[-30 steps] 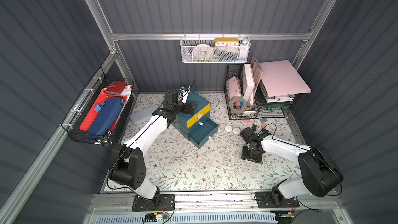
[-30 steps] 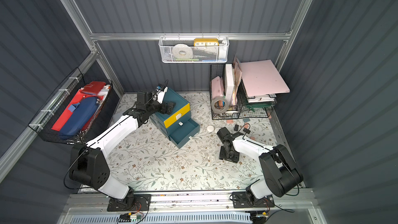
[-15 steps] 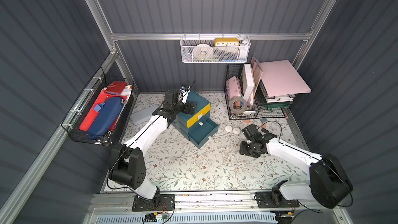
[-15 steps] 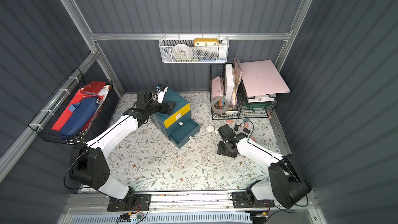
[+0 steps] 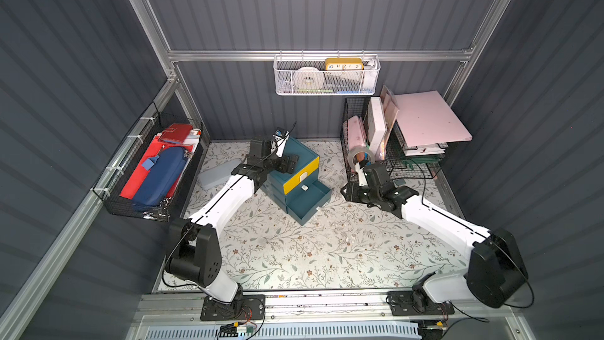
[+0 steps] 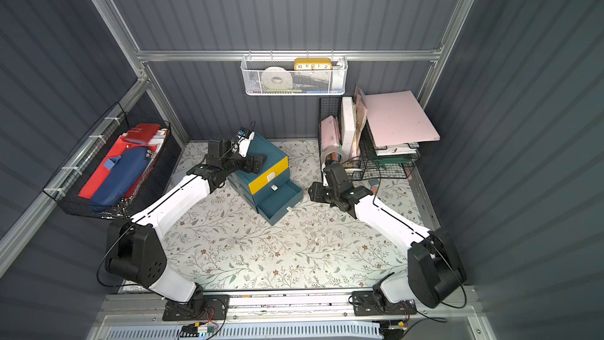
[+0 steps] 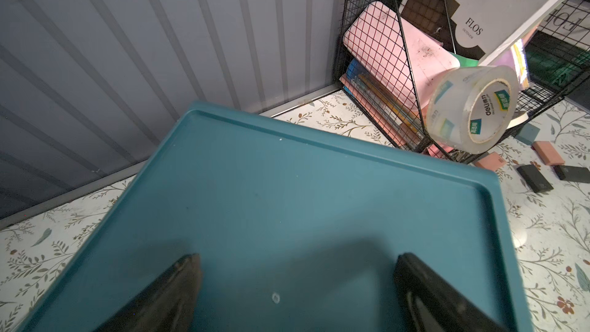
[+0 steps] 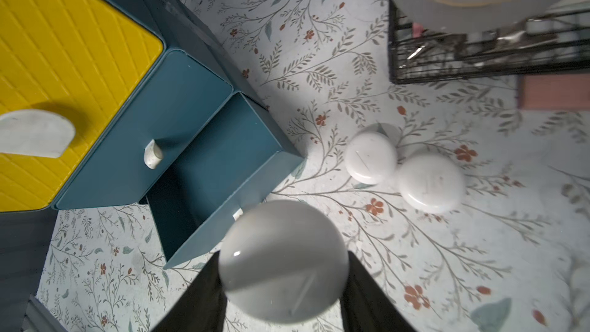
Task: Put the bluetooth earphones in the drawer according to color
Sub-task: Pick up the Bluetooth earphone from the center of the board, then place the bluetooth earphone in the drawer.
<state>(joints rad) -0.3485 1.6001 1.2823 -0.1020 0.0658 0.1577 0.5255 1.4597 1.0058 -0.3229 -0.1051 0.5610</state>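
Note:
The white earphone case moves in my right gripper over the bottom drawer's edge for release next, since the drawer's bare inside lies toward the cabinet [image 5: 295,171].
The teal drawer cabinet [image 5: 295,171] has a yellow top front [image 8: 64,59], and its bottom drawer [image 8: 223,161] is pulled out; the part of its inside that shows is bare. My right gripper [image 8: 284,269] is shut on a white earphone case [image 8: 282,263], held above the table just beside the open drawer's front corner. Two more white earphone cases [image 8: 370,158] [image 8: 431,183] lie touching on the table nearby. My left gripper [image 7: 297,269] is open, its fingers spread over the cabinet's top [image 7: 287,186]. In both top views the right arm hides the loose cases.
A black wire rack [image 5: 356,119] with a tape roll [image 7: 472,110] stands at the back right. Small pink and black chips [image 7: 549,151] lie in front of it. A pale grey-blue case [image 5: 217,174] lies left of the cabinet. A basket [image 5: 153,171] hangs on the left wall.
My right gripper has carried the white case from the near right part of the table back and left, up to the open drawer. The left arm has not moved.

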